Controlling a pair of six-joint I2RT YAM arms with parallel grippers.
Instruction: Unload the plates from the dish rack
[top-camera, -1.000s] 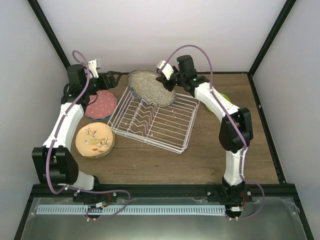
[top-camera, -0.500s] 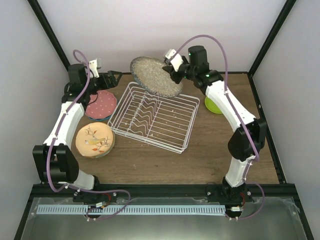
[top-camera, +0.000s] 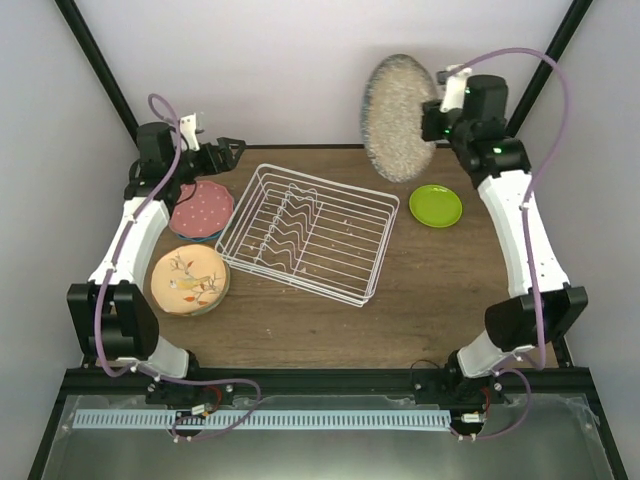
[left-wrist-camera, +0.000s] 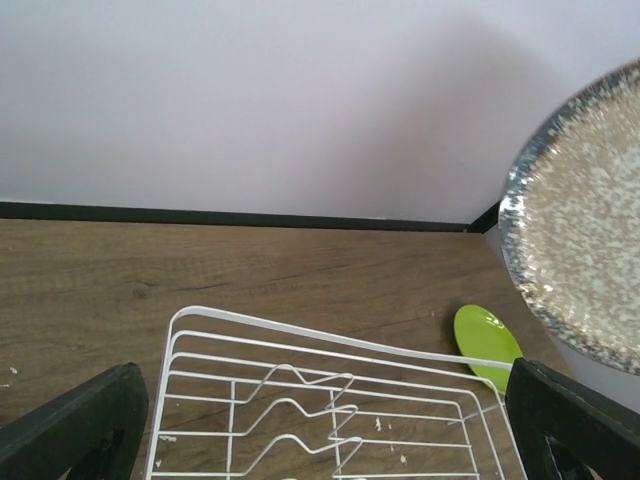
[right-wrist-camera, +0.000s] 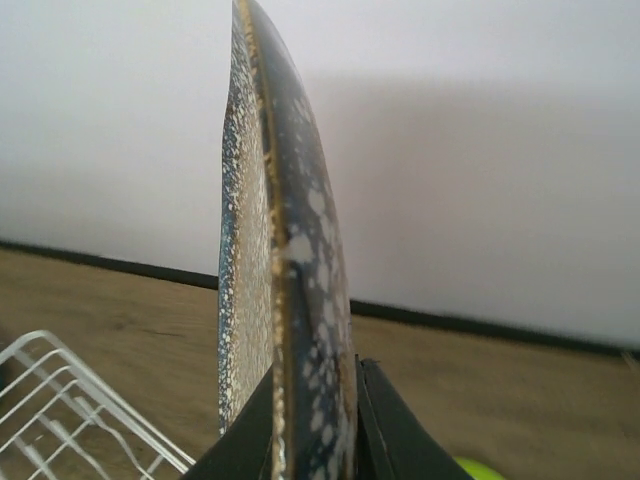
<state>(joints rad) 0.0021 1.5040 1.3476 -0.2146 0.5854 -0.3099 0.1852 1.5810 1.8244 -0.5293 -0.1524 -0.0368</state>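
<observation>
The table to the right of the rack is empty in front of the lime green plate. My right gripper needs to come back and down to that spot next, and tilt the grey speckled plate flat.
My right gripper (top-camera: 437, 122) is shut on the rim of the large grey speckled plate (top-camera: 399, 116) and holds it upright, high above the table's back right. In the right wrist view the plate (right-wrist-camera: 285, 250) stands edge-on between my black fingers (right-wrist-camera: 395, 430). The white wire dish rack (top-camera: 310, 232) sits mid-table with no plates in it. The small lime green plate (top-camera: 435, 205) lies flat to the right of the rack. My left gripper (top-camera: 230, 150) is open and empty by the rack's back left corner (left-wrist-camera: 185, 320). The mint green plate does not show.
A pink white-dotted plate (top-camera: 203, 207) lies left of the rack on a blue rim (top-camera: 190, 234). A cream floral plate (top-camera: 189, 280) lies in front of it. The back wall and black frame posts stand close behind both grippers.
My right gripper has lifted the grey plate out of the rack and swung it up and to the right, uncovering the lime plate. The left arm has barely moved.
</observation>
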